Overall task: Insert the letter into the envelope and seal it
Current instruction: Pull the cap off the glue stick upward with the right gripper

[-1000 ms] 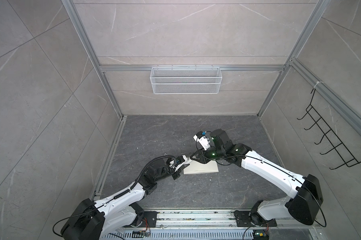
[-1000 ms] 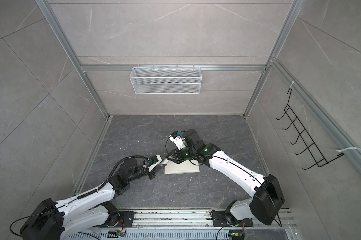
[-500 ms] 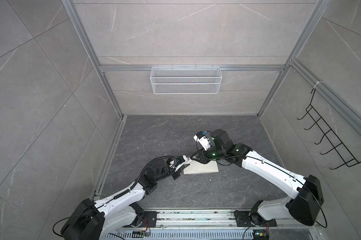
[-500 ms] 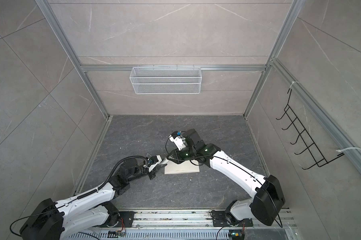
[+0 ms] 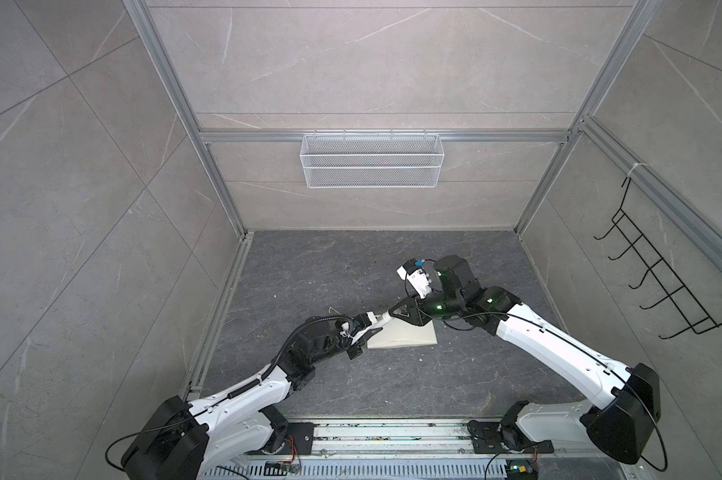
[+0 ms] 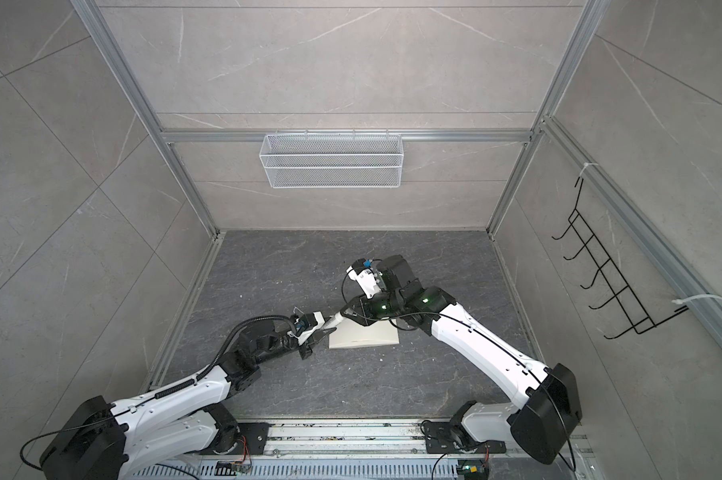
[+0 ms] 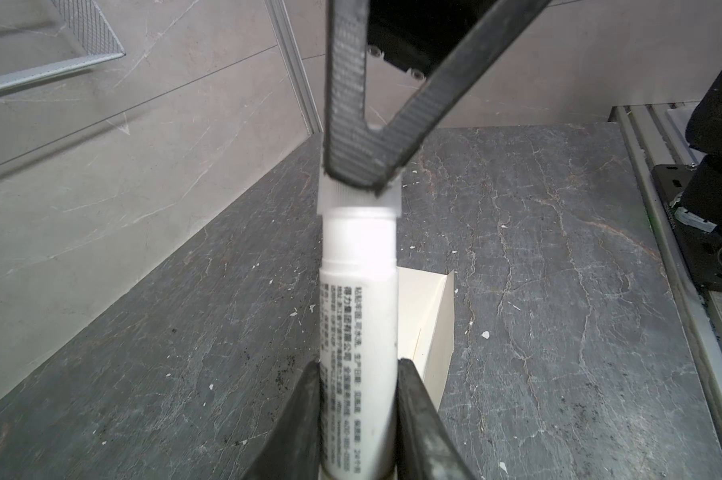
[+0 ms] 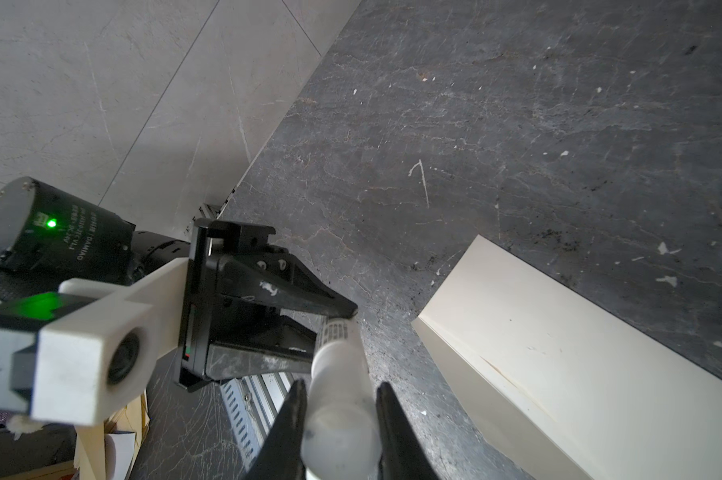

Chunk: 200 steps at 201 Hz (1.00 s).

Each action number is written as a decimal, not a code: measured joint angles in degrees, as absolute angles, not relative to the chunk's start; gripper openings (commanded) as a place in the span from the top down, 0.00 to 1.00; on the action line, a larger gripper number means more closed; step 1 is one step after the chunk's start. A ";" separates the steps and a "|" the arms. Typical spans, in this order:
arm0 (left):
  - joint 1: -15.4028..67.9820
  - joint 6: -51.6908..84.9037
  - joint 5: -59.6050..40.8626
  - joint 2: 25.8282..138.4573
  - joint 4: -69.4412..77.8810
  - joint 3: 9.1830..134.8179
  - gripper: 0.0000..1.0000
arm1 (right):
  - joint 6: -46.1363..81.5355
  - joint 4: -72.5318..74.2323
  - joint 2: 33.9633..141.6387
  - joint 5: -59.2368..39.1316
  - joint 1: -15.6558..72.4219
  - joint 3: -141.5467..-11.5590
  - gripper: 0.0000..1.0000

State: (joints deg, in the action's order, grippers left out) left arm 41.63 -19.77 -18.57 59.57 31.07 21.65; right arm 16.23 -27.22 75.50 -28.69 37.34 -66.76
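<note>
My right gripper should pull the tube's translucent cap off, carry it outward and down, and release it, since clear floor beyond the envelope [image 5: 409, 337] lies outward of and below the gripper.
A small white tube [image 5: 378, 321] with printed text hangs in the air between my two grippers. My left gripper [image 7: 357, 368] is shut on its body [image 7: 357, 316]. My right gripper [image 8: 342, 388] is shut on its capped end [image 8: 340, 419]. In both top views the grippers meet tip to tip over the left end of the envelope [image 5: 409, 337] [image 6: 365, 337]. The cream-white envelope lies flat on the dark floor and also shows in the wrist views [image 7: 432, 316] [image 8: 559, 332]. The letter is out of view.
A white wire basket [image 5: 371, 160] hangs on the back wall. A black hook rack [image 5: 658, 282] is on the right wall. The metal rail [image 5: 392, 434] with both arm bases runs along the front edge. Small white flecks dot the stone floor [image 8: 517, 124].
</note>
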 measured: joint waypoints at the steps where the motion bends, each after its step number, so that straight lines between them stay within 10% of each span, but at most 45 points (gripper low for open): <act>1: 41.63 -19.77 -18.57 59.57 31.05 21.63 1.00 | 16.21 -27.22 75.46 -28.69 37.30 -66.76 0.90; 93: 41.65 -19.66 -18.55 59.29 28.49 20.86 1.00 | 14.70 -32.25 76.79 -19.77 32.03 -70.85 0.88; 200: 41.89 -18.61 -18.00 56.12 28.47 20.27 1.00 | 11.05 -37.15 105.75 -2.44 20.45 -84.47 0.86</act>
State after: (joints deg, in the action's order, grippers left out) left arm 41.89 -18.61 -18.00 56.12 28.47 20.27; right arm 11.05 -37.15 105.75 -2.44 20.45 -84.47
